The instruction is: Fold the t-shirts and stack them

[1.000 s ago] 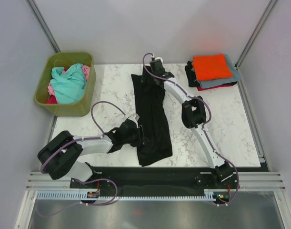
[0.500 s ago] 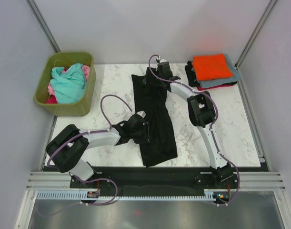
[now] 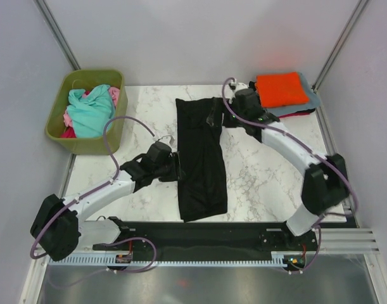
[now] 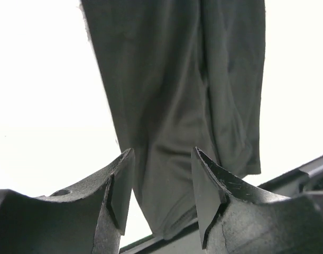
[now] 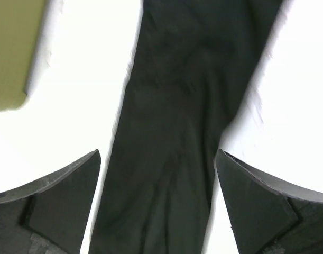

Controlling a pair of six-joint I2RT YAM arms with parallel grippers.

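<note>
My right gripper travels back along the black t-shirt and down onto its near corner on the stack's side next, because the t-shirt's near hem runs slanted.
A large black t-shirt lies on the marble table as a long narrow strip running from the far side to the near edge. My left gripper is open and empty at the strip's left edge; in the left wrist view the shirt lies just beyond the jaws. My right gripper is wide open and empty over the strip's far right edge; the right wrist view shows the shirt below it. A stack with an orange shirt on top and a grey-blue one beneath sits at the back right.
An olive-green tub stands at the back left, also in the right wrist view. It holds a teal shirt, a pink one and a red one. A black rail runs along the near edge.
My right arm has swung out to the right, its gripper moving from the shirt's far end to its right edge. My left gripper has drawn back left off the shirt. The strip lies straighter.
</note>
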